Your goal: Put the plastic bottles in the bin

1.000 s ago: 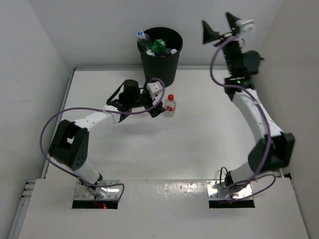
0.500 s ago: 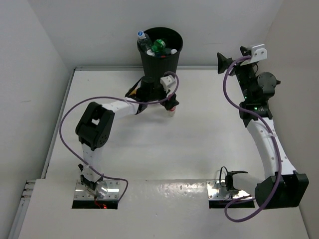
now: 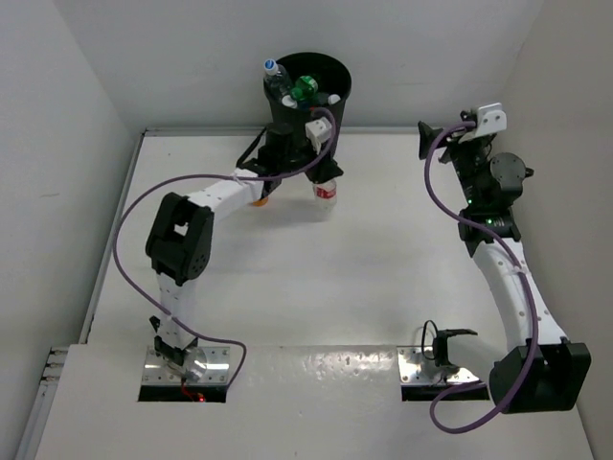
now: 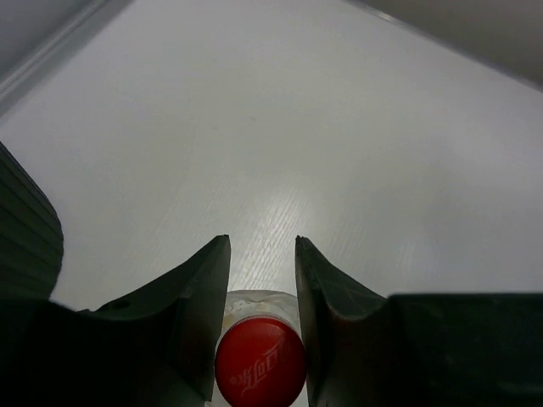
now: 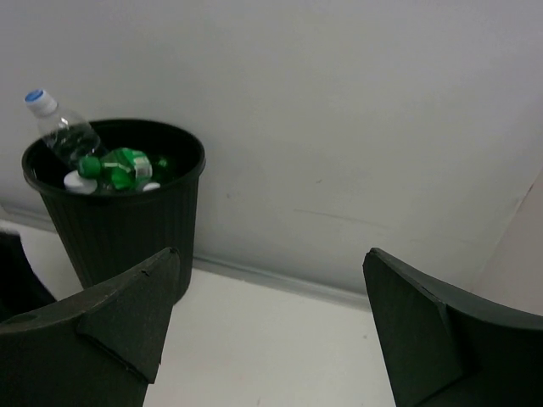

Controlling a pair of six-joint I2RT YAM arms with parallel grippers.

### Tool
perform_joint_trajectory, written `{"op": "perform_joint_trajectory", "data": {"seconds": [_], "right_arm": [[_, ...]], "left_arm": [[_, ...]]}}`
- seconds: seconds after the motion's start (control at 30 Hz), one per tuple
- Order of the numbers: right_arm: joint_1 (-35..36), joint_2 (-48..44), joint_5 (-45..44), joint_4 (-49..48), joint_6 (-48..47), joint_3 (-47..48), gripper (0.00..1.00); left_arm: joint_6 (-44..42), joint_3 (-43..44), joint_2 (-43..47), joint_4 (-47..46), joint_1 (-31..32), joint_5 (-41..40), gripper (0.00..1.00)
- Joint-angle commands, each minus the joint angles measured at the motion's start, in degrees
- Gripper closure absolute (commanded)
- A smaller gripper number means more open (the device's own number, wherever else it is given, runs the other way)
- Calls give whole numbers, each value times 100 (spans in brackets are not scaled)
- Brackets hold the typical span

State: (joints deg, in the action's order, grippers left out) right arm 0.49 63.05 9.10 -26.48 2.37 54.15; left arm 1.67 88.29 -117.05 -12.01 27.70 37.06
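The robot's left gripper should next move up and outward over the black bin's opening (image 3: 321,79) to let go of the clear bottle, because the bottle still hangs outside the bin.
A clear plastic bottle with a red cap (image 4: 260,360) sits between my left gripper's (image 4: 260,244) fingers, which are shut on its neck from both sides. From above, that bottle (image 3: 326,195) hangs under the left gripper (image 3: 321,175) just in front of the black bin (image 3: 308,120). In the bin lie a clear bottle with a blue cap (image 5: 59,127), a green bottle (image 5: 123,165) and white-capped ones. My right gripper (image 5: 270,254) stands open and empty, high at the right (image 3: 445,129), facing the bin (image 5: 119,220).
White walls close the table at the back and on both sides. The left arm (image 3: 206,192) stretches across the left half toward the bin. The right arm (image 3: 503,268) rises along the right wall.
My left gripper moved over the red-capped bottle and closed on it, shifting toward the bin. The right arm came down from high at the back and drew toward the right wall, jaws still open.
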Motion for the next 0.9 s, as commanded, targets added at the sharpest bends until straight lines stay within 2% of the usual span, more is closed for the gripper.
{"op": "perform_joint_trajectory", "data": {"seconds": [0.0, 0.17, 0.37, 0.47, 0.53, 0.63, 0.77, 0.87], "right_arm": [[30, -144, 56, -226, 87, -264, 13], [153, -170, 118, -235, 141, -528, 13], [399, -143, 92, -226, 18, -660, 13], [530, -249, 118, -174, -376, -800, 13], [575, -371, 74, -16, -492, -827, 13], [619, -547, 21, 309, -536, -914, 13], [715, -670, -101, 538, -632, -1012, 11], [733, -741, -137, 722, -650, -985, 11]], "left_arm": [[430, 530, 1087, -266, -72, 407, 89], [256, 1775, 1334, -346, -72, -452, 96], [-650, 3254, 544, -521, 42, -1928, 100], [-1071, 3492, 141, -793, 95, -2490, 100], [-1563, 3685, -123, -952, 165, -2607, 100], [-1819, 4229, -712, -1382, 218, -2976, 100], [-2065, 5037, -1503, -1620, 218, -2976, 100], [-2346, 5145, -1891, -1980, 218, -3160, 100]]}}
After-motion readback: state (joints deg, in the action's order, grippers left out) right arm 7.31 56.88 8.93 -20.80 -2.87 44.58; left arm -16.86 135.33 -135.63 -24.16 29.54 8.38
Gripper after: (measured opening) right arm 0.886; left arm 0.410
